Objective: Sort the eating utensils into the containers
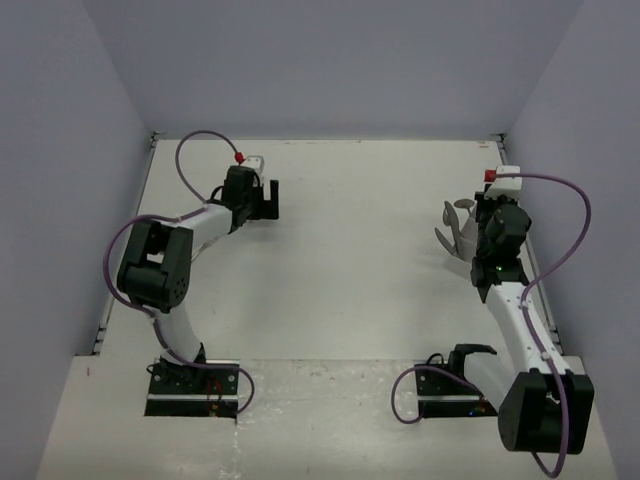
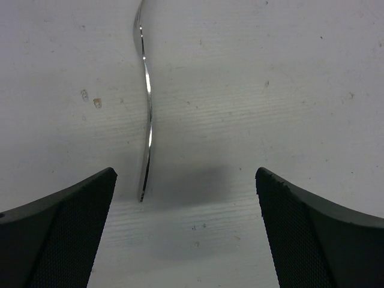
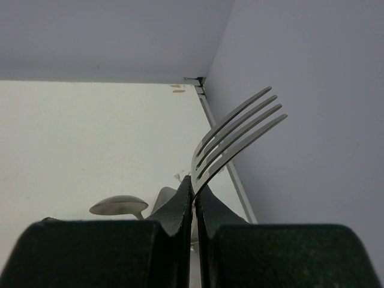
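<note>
The near end of the slim utensil is the only part between my open fingers, so my left gripper should next lower outward over the middle of the utensil's handle [image 2: 149, 114] and close.
My right gripper [image 3: 194, 186] is shut on a silver fork [image 3: 240, 133] just below its tines, which rise up and to the right toward the right wall. Below and left of the jaws show two spoon bowls [image 3: 120, 206], standing up beside the right gripper [image 1: 487, 205] as pale spoon heads [image 1: 461, 207] in the top view. My left gripper [image 2: 185, 174] hangs open just above the table, at the back left [image 1: 262, 203]. A slim silver utensil [image 2: 147, 102], seen edge-on, lies on the table with its near end just inside the left finger [image 2: 66, 228]. A pale container is partly hidden beside the right gripper.
The grey right wall [image 3: 312, 120] stands close beside the fork, and its foot rail [image 3: 219, 129] runs to the back corner. A grey left wall [image 1: 60, 200] and a back wall bound the white table [image 1: 350, 260]. Purple cables loop off both arms.
</note>
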Motion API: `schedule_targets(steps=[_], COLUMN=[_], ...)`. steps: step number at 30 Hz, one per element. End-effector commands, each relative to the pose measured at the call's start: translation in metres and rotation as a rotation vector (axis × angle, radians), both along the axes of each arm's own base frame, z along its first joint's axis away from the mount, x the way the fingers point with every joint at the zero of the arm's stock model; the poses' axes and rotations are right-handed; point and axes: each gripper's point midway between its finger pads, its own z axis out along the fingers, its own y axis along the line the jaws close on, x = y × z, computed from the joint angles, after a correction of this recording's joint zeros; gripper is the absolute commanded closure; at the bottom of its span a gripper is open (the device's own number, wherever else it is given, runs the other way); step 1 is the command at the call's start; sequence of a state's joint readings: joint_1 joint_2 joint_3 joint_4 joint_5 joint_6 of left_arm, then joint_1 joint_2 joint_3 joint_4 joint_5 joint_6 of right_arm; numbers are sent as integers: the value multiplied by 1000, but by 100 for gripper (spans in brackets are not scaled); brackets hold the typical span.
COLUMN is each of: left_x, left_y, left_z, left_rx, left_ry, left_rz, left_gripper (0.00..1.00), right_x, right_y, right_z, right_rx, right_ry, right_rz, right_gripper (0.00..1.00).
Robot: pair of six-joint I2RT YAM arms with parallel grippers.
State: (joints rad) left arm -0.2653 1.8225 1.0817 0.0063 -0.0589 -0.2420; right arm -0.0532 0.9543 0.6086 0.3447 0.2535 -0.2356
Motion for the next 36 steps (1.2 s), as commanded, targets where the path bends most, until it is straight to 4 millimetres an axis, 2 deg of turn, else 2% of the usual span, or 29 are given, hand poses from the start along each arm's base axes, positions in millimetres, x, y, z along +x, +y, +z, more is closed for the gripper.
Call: schedule_targets(steps=[1,2,6,8,9,11,12,13,14,16,17,18,19,20,21,23,24,26,27,29,32,33,35,36], left_x=[25,25,28,29,30,30,32,32,33,35,35,38,38,42,43,46,47,47,47,50,52,52,52,49], left_y=[1,1,2,3,3,3,3,3,3,3,4,3,5,5,6,5,5,6,8,9,17,20,25,29], left_z=[22,20,22,20,21,19,21,20,19,18,17,19,12,15,7,5,-3,-8,-15,-17,-24,-27,-28,-31], left_rx=[-8,-11,-8,-1,0,2,2,2,4,8,14,15,29,34,43,54,61,72,80,87,113,118,130,136], left_ry=[-85,-80,-85,-79,-79,-71,-75,-73,-72,-73,-69,-74,-55,-60,-48,-47,-34,-4,15,17,35,48,54,75], left_rz=[-5,-4,-6,-1,-2,0,-1,-1,0,-2,-1,-3,0,1,-4,-13,-17,-17,-9,-1,27,41,59,72], left_gripper=[0,0,0,0,0,0,0,0,0,0,0,0,0,0,0,2,4,10,15,21,39,50,57,68], right_x=[14,19,25,23,20,13,7,3,1,-3,-5,-9,-10,-13,-18,-25,-30,-34,-36,-41,-46,-47,-50,-51], right_y=[-10,-11,-13,-7,-1,10,12,12,12,19,24,29,33,35,38,40,42,46,47,50,52,52,52,52], right_z=[-6,-20,-46,-59,-53,-53,-42,-39,-33,-6,-3,8,19,21,36,44,55,61,64,67,73,75,80,80], right_rx=[-44,-44,-40,8,28,73,73,81,85,116,132,163,181,206,215,261,270,298,306,319,325,324,329,329], right_ry=[5,27,87,134,118,102,68,68,58,-2,0,-31,-54,-51,-85,-105,-134,-154,-164,-168,-175,-181,-202,-204], right_rz=[-24,-25,-30,-8,21,67,78,73,72,101,124,143,161,167,177,179,186,202,208,220,230,231,234,232], right_gripper=[100,100,89,68,53,35,30,24,22,17,5,2,1,1,1,1,1,1,1,1,1,1,1,1])
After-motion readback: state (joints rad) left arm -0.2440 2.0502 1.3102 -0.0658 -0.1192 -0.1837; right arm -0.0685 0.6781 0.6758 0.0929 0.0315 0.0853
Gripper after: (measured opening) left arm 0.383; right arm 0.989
